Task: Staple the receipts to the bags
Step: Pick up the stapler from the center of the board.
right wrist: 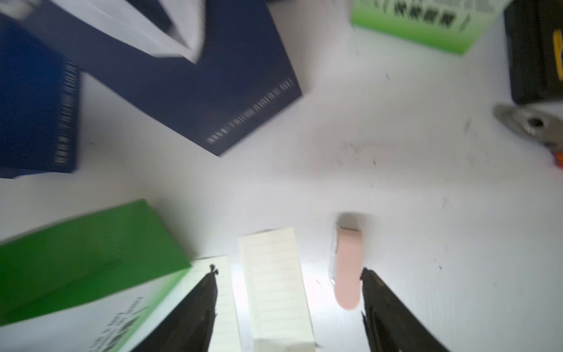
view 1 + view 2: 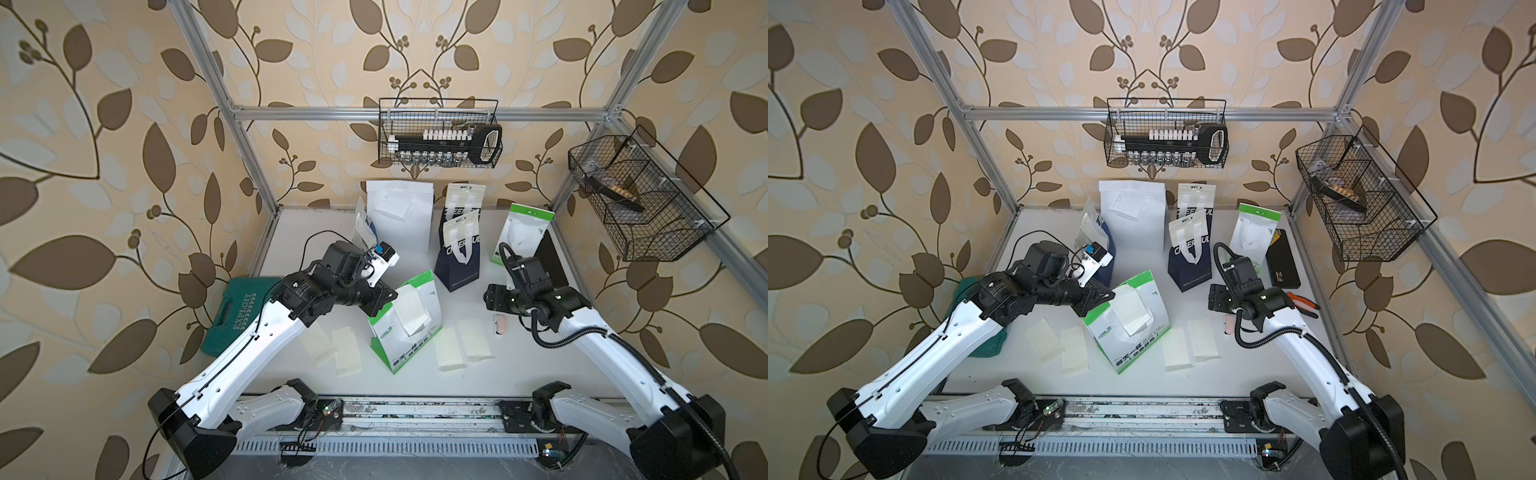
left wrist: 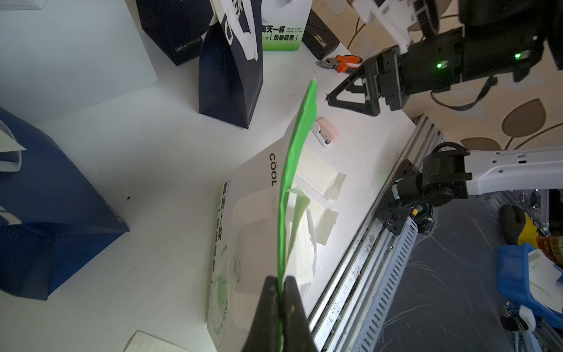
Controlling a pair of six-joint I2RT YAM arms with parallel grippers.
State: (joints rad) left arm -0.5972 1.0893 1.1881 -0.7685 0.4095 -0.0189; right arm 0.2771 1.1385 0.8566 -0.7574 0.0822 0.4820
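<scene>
My right gripper moves down next until its open fingers straddle the stapler's pink body, then closes, since the pink stapler lies clear of the loose receipts below.
A white-and-green bag lies tilted mid-table with a receipt on its face. My left gripper is shut on the bag's green top edge; the same gripper shows in both top views. My right gripper is open and holds nothing. It hovers over a pink stapler and two loose receipts. Two more receipts lie under the left arm. Other bags stand at the back: white, navy, green-topped.
A teal case lies at the table's left edge under the left arm. A black box and orange pliers lie at the right edge. Wire baskets hang on the back wall and the right wall.
</scene>
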